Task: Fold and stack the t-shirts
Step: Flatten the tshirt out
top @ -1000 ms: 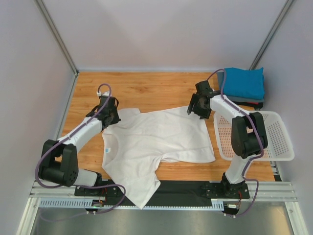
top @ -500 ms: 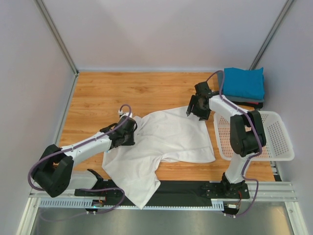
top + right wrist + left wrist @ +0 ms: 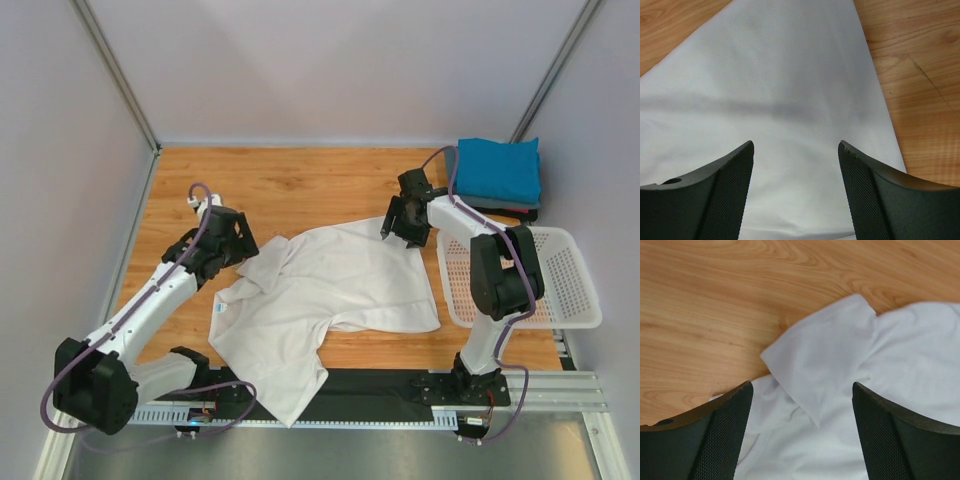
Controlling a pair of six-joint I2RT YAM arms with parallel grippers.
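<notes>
The folded sleeve's tip (image 3: 243, 268) (image 3: 768, 358) beside the bare wood lies below my left gripper's fingers, so the open gripper moves down onto it next, turning slightly.
A white t-shirt (image 3: 330, 295) lies spread on the wooden table, one sleeve hanging over the near edge. Its left sleeve (image 3: 820, 360) is folded inward over the body. My left gripper (image 3: 240, 252) hovers open just above that sleeve, with nothing between its fingers (image 3: 727, 430). At the shirt's far right corner my right gripper (image 3: 397, 233) stands open over flat white cloth (image 3: 790, 90), gripping nothing. A folded teal t-shirt (image 3: 498, 168) rests on a dark grey one (image 3: 495, 206) at the back right.
A white mesh basket (image 3: 575, 290) sits at the right edge, beside the right arm. Bare wood (image 3: 290, 185) stretches behind the shirt. Grey walls and metal posts close in the table on three sides.
My left gripper carried the sleeve inward over the shirt, opened and let it go, then drew back to the left. The sleeve now lies folded. The right arm has stayed still.
</notes>
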